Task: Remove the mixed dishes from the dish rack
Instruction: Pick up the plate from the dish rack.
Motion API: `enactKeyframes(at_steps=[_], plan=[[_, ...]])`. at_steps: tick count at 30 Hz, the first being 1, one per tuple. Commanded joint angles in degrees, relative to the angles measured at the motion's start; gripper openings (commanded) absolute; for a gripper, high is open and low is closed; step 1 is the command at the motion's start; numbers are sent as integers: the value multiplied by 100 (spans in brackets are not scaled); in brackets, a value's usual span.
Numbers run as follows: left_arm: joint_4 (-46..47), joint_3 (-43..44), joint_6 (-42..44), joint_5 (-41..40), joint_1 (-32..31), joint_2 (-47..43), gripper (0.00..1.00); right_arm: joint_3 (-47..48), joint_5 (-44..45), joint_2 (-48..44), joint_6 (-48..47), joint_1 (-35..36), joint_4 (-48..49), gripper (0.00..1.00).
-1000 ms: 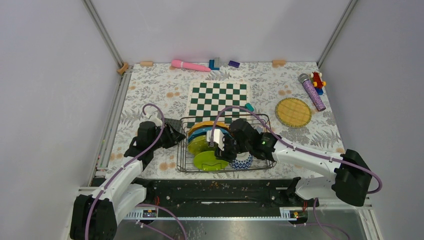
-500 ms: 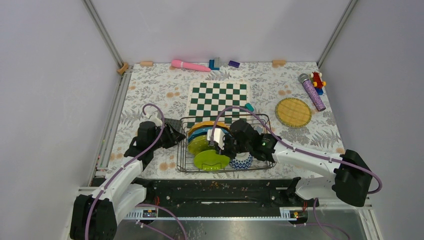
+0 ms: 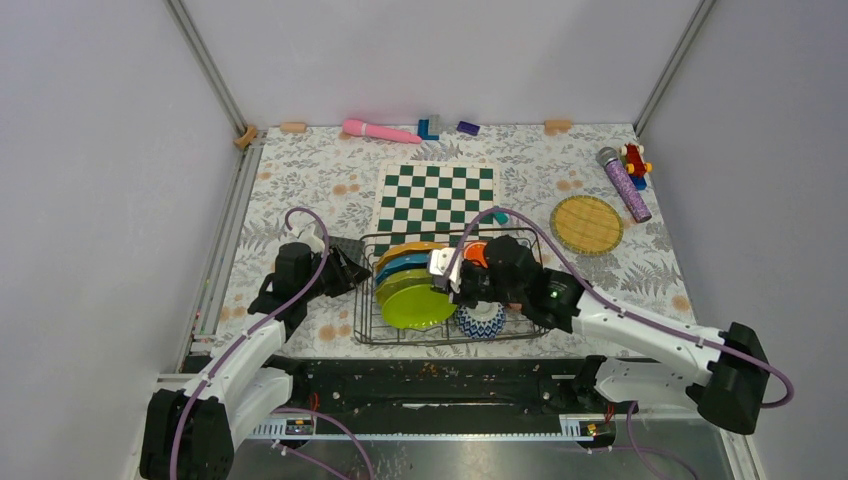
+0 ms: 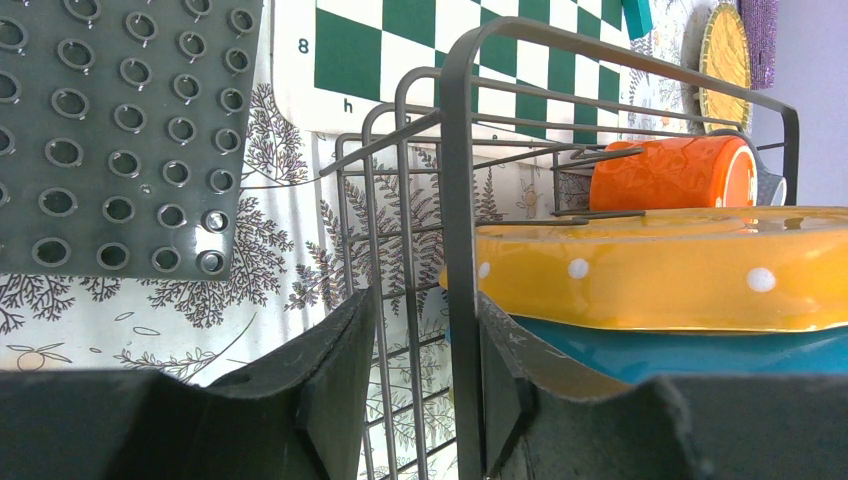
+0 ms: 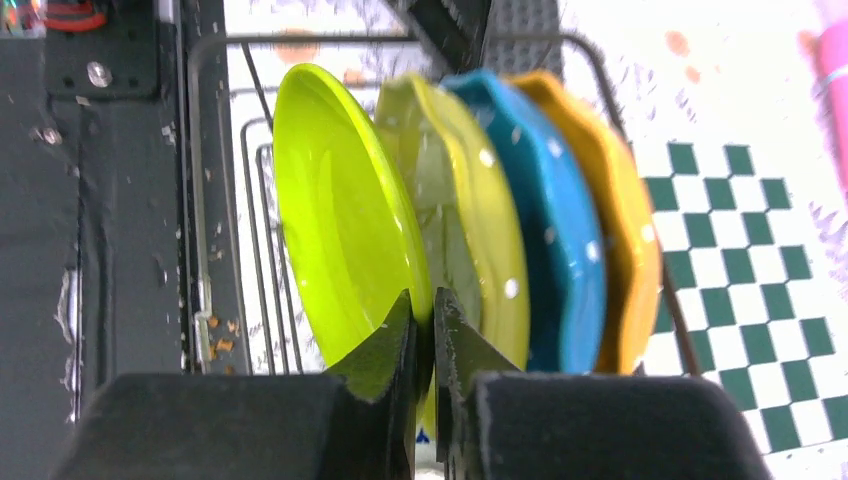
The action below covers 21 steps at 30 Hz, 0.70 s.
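Observation:
I need to lift the front lime green plate above the rack [image 3: 365, 300] with my right gripper, then lower it onto the empty woven mat to the right in the top view.
The dark wire dish rack [image 3: 365, 300] sits in front of the chessboard. It holds upright plates: lime green [image 3: 415, 305], a second yellow-green one [image 5: 470, 220], teal [image 3: 400, 265] and yellow-orange [image 3: 405, 250]. An orange cup [image 3: 478, 253] and a blue-and-white bowl [image 3: 481, 320] lie at its right. My right gripper [image 3: 452, 290] is shut on the front lime green plate's [image 5: 335, 220] rim, shown in the right wrist view [image 5: 424, 320]. My left gripper [image 4: 425, 330] is open, with the rack's left end wires [image 4: 457, 150] between its fingers. Grey cup and pink mug are mostly hidden.
A green-and-white chessboard [image 3: 435, 195] lies behind the rack, a dark grey studded mat [image 4: 110, 120] left of it. A round woven mat [image 3: 587, 223], a purple microphone [image 3: 624, 185] and toys sit at the right; a pink object [image 3: 380, 130] lies at the back edge.
My right gripper has raised the lime green plate from low at the rack's front and drawn back to the right. The left arm has not moved.

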Motion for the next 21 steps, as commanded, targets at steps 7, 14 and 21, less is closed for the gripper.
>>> enactKeyframes(at_steps=[7, 14, 21], plan=[[-92, -28, 72, -126, 23, -1, 39, -238, -649, -1115, 219, 108, 1123, 0], [-98, -28, 58, -120, 23, 0, 39, -128, 77, -1591, 861, 99, 1475, 0], [-97, -28, 56, -118, 23, -24, 39, 222, 2585, -1818, 1637, 3, 1372, 0]])
